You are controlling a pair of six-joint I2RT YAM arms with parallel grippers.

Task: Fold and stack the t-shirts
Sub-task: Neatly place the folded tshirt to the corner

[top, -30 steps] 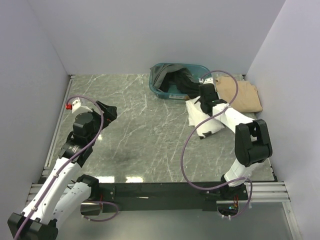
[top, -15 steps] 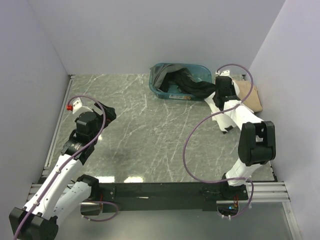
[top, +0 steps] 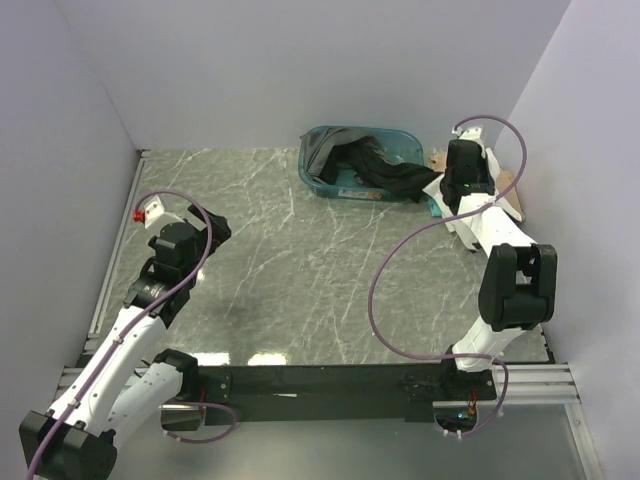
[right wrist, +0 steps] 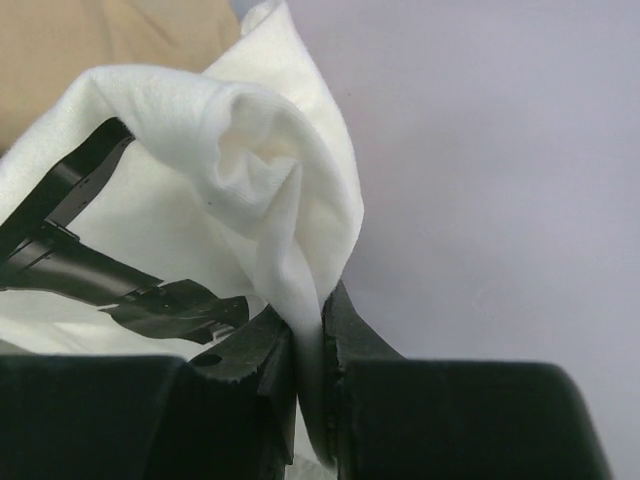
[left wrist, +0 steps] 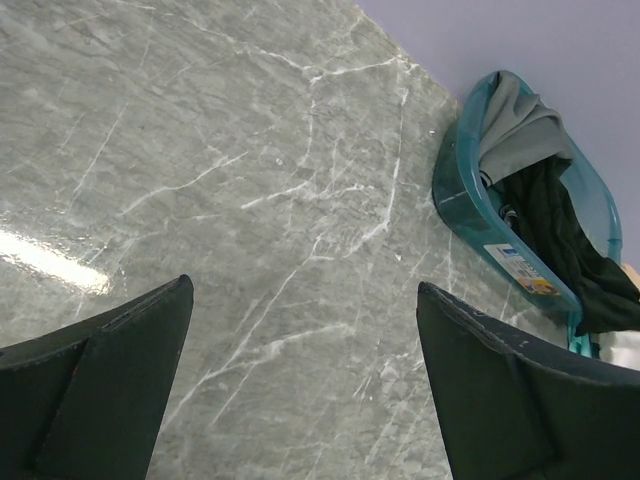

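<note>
The tan t-shirt (top: 512, 197) (right wrist: 110, 45) lies below and outward of the white fold, so my right gripper will carry that fold outward, then go down to release it over the shirt.
My right gripper (top: 462, 175) is at the far right, above the tan t-shirt (top: 512, 197), and is shut on a fold of the white t-shirt (top: 436, 193). In the right wrist view the jaws (right wrist: 310, 335) pinch the white cloth (right wrist: 200, 150), with the tan shirt (right wrist: 100, 30) behind it. Black t-shirts (top: 385, 172) and a dark grey one (top: 325, 150) lie in the teal basket (top: 318, 183), one black shirt spilling over its right rim. My left gripper (top: 207, 226) is open and empty above the bare table at the left; it also shows in the left wrist view (left wrist: 302, 290).
The marble table (top: 290, 260) is walled by purple panels at the back and both sides. The right gripper is close to the right wall (right wrist: 500, 150). A small red and white part (top: 147, 210) sits on the left arm's wrist. The basket (left wrist: 470, 200) lies ahead of the left gripper.
My right gripper has carried the white t-shirt from the right middle of the table back and to the right, over the tan shirt. The left arm has barely moved.
</note>
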